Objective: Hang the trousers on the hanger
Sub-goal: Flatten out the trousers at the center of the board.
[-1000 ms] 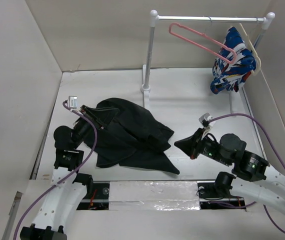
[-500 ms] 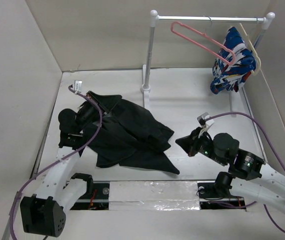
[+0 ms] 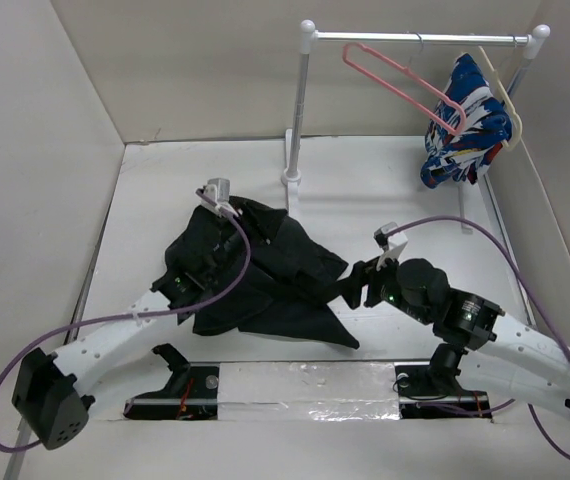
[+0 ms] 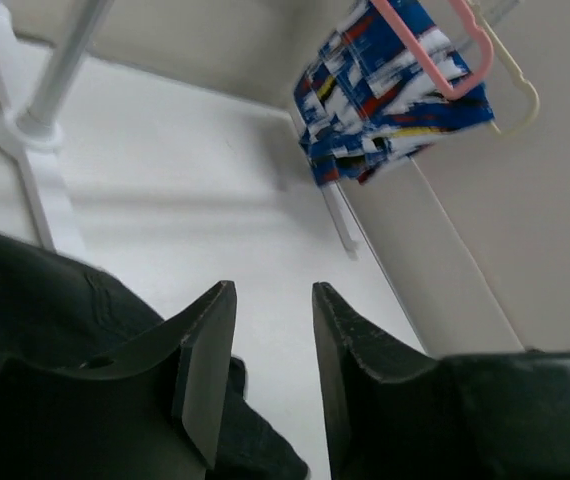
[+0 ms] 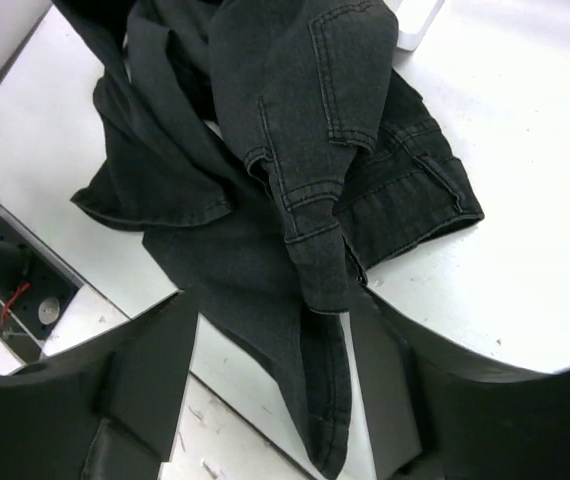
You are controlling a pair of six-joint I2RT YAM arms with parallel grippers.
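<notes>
Next, my right gripper will lower and move left in the top view, fingers straddling the bunched fold's stitched end, since that end juts below it there.
The black trousers lie crumpled on the white table, left of centre. In the left wrist view my left gripper is open over their upper part, nothing between its fingers, with the trousers below left. In the top view its fingers are lost against the dark cloth. My right gripper is at the trousers' right edge, open. In its wrist view, the right gripper has a folded trouser leg between its spread fingers, unclamped. The pink hanger hangs on the rail at the back; the left wrist view also shows the pink hanger.
A white garment rack stands at the back, its rail running right. A blue, white and red patterned garment hangs on a cream hanger beside the pink one. Walls close the left, back and right sides.
My left arm swung right from the table's left side to above the trousers. My right gripper slid left to the trousers' edge and opened.
</notes>
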